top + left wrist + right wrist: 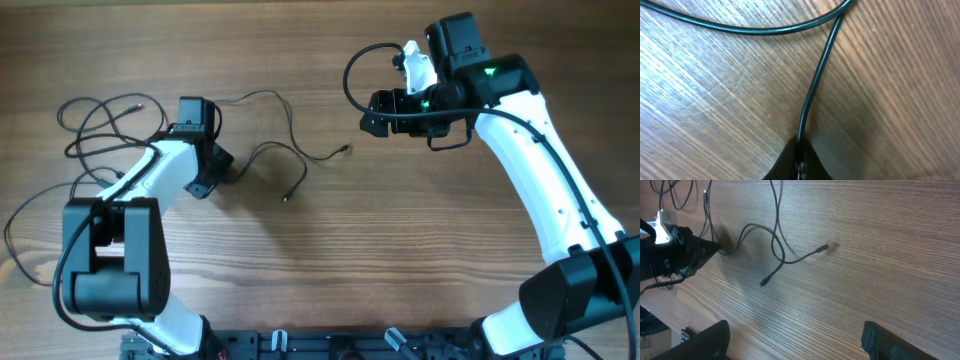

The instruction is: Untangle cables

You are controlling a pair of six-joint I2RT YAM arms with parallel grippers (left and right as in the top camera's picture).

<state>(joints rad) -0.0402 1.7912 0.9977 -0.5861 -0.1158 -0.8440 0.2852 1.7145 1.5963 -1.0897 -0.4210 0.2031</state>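
Note:
Next I need to raise my left gripper and release the thin cable over the bare far corner [42, 52], since that lies outward and to its left in the overhead view.
Thin black cables lie on the wooden table. A bundle of loops [100, 125] sits at the far left. One strand [275, 150] runs right from my left gripper [222, 170], with plug ends at the middle of the table [344, 150] and just below [287, 198]. In the left wrist view my left gripper [800, 160] is shut on a thin cable [815, 85], which meets another strand [765, 30] higher up. My right gripper [370, 115] is open and empty above the table, right of the plug ends. Its fingers [795, 345] are wide apart, and the strand [777, 245] lies well beyond them.
A long loose loop of cable [20, 235] trails toward the table's left edge. The thick black cable of the right arm's camera unit [355, 70] arcs above the table. The arm bases [300, 345] stand at the front edge.

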